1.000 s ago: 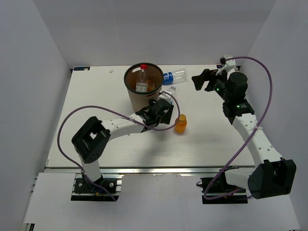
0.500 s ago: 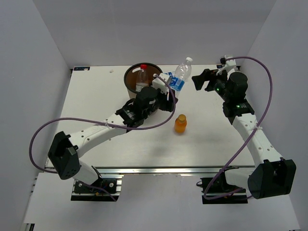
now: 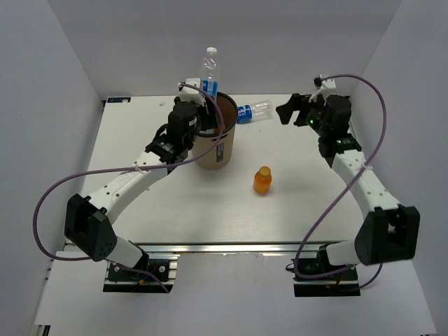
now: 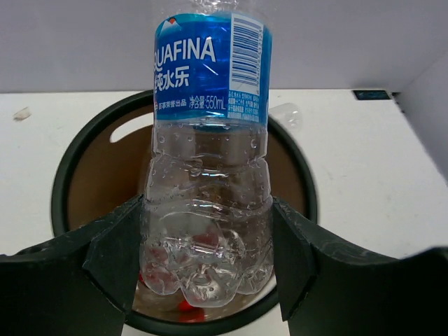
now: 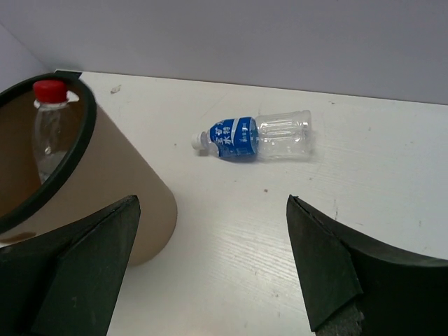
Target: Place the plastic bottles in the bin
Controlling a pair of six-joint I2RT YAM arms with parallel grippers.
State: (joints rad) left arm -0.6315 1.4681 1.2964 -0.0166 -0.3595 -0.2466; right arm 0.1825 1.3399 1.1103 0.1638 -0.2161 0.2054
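I will next lower my left gripper a little into the opening of the tan bin and release the blue-label bottle there, because the bottle's base already lines up within the bin's rim.
My left gripper (image 3: 205, 98) is shut on a clear blue-label bottle (image 3: 209, 71) and holds it upright over the mouth of the tan bin (image 3: 214, 148). In the left wrist view the bottle (image 4: 207, 175) sits between my jaws above the bin's dark rim (image 4: 68, 168). A red-capped bottle (image 5: 46, 126) stands inside the bin (image 5: 112, 182). A second blue-label bottle (image 3: 253, 110) lies on the table right of the bin, and it also shows in the right wrist view (image 5: 256, 136). One orange bottle (image 3: 262, 180) stands mid-table. My right gripper (image 3: 288, 112) is open and empty (image 5: 213, 280).
White table (image 3: 140, 189) enclosed by grey walls at the back and sides. The lying bottle is between the bin and my right gripper. The orange bottle stands alone in front of the bin's right side.
My left gripper carried the blue-label bottle up and left, from right of the bin to over its mouth. My right gripper shifted slightly left.
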